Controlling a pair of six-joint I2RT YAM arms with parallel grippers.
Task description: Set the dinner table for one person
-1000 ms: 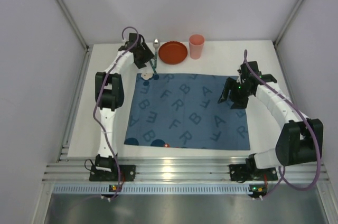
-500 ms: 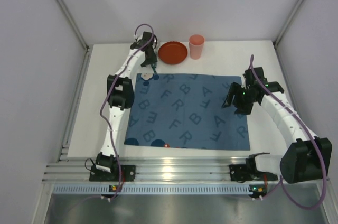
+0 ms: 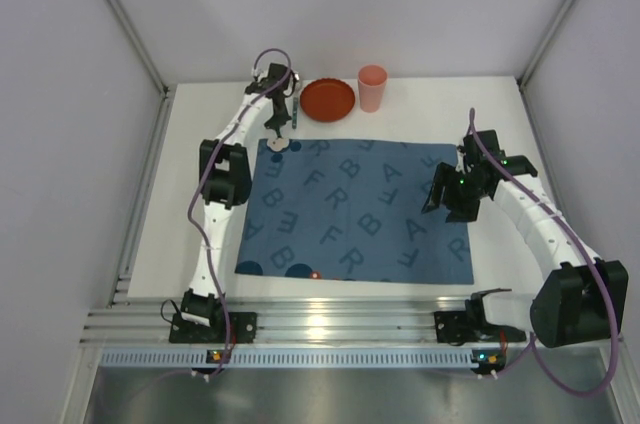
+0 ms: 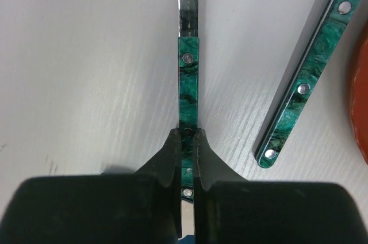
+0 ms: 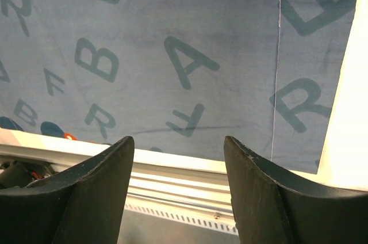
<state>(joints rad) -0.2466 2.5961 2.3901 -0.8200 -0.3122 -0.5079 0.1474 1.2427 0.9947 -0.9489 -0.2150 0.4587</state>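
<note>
My left gripper should move back past the small pale print at the mat's corner and over the blue letter mat to release the utensil, because the cloth there is clear.
On the white dinner table (image 3: 195,184), at the back left, my left gripper (image 4: 188,134) is shut on the green marbled handle of a steel utensil (image 4: 188,77) that lies flat; its head is out of the wrist view. A second green-handled utensil (image 4: 305,83) lies diagonally just right of it, beside the rim of a red plate (image 4: 361,100). From above, the left gripper (image 3: 281,124) is left of the red plate (image 3: 328,99) and a pink cup (image 3: 372,88). My right gripper (image 5: 179,146) hangs open and empty over the right side of the blue letter mat (image 3: 350,214).
A small pale round print is on the mat's back left corner. Small coloured bits (image 3: 314,274) lie along the mat's front edge. White walls enclose the table on three sides, and an aluminium rail (image 3: 340,324) runs along the near edge.
The left gripper has moved to the right and closed on the utensil handle. The right arm shifted slightly right, its gripper staying open.
</note>
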